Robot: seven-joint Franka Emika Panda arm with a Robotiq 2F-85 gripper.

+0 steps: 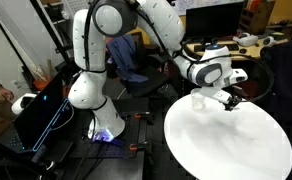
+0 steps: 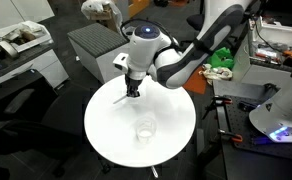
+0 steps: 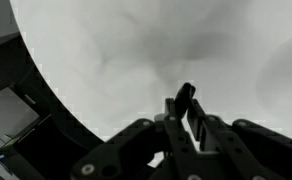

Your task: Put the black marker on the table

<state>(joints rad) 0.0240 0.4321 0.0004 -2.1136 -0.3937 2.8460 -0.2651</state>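
Note:
My gripper, still above the table, next needs to lower the slim black stick onto the bare patch of white table below and release it.
The black marker (image 3: 184, 105) is a slim white stick with a black end, clamped between the fingers of my gripper (image 3: 184, 128) in the wrist view; its tip juts out past the fingertips. In both exterior views my gripper (image 2: 132, 90) hangs just above the far edge of the round white table (image 2: 171, 140), also seen from the other side (image 1: 226, 150). The marker shows as a thin pale line slanting from the jaws (image 2: 124, 96). In an exterior view my gripper (image 1: 229, 100) is near the table's rim. The table top (image 3: 136, 50) fills the wrist view.
A small pale cup (image 2: 144, 130) stands on the table nearer its front. A grey cabinet (image 2: 96, 45) stands behind the table. Desks with clutter, chairs and the robot's base (image 1: 91, 95) surround it.

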